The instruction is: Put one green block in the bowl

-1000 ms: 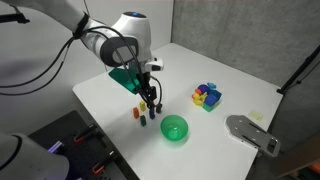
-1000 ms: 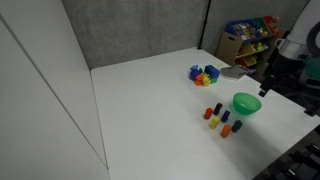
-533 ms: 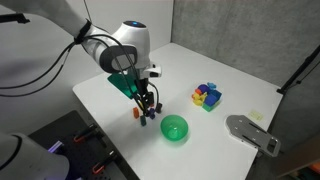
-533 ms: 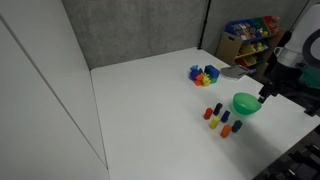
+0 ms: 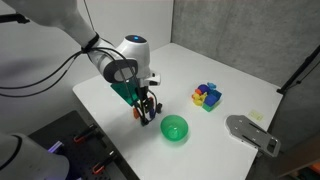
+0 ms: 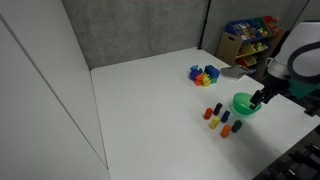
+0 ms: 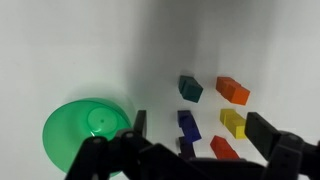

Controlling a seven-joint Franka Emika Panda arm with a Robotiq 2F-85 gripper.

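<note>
I should lower my open fingers around the tiny dark green block (image 7: pixel 190 89).
In the wrist view the tiny dark green block (image 7: pixel 190 88) lies on the white table next to an orange piece (image 7: pixel 232 90). Blue (image 7: pixel 189 123), yellow (image 7: pixel 233 122) and red (image 7: pixel 222 148) pieces lie nearer me. The bright green bowl (image 7: pixel 88 130) is at the left and holds nothing. My gripper (image 7: pixel 200 130) is open and empty above the group, its fingers on either side of the blue, yellow and red pieces. The green block lies just past the fingertips. In both exterior views the gripper (image 5: pixel 147 108) (image 6: pixel 260 97) hangs low beside the bowl (image 5: pixel 174 128) (image 6: pixel 246 104).
A cluster of bigger bright blocks (image 5: pixel 207 96) (image 6: pixel 204 74) stands further back on the table. A grey metal object (image 5: pixel 252 133) lies at the table's edge. A toy shelf (image 6: pixel 250 38) stands behind the table. The tiny pieces (image 6: pixel 222 119) lie next to the bowl.
My gripper has come down and shifted slightly toward the bowl, closer over the tiny pieces. The blocks and the bowl have not moved.
</note>
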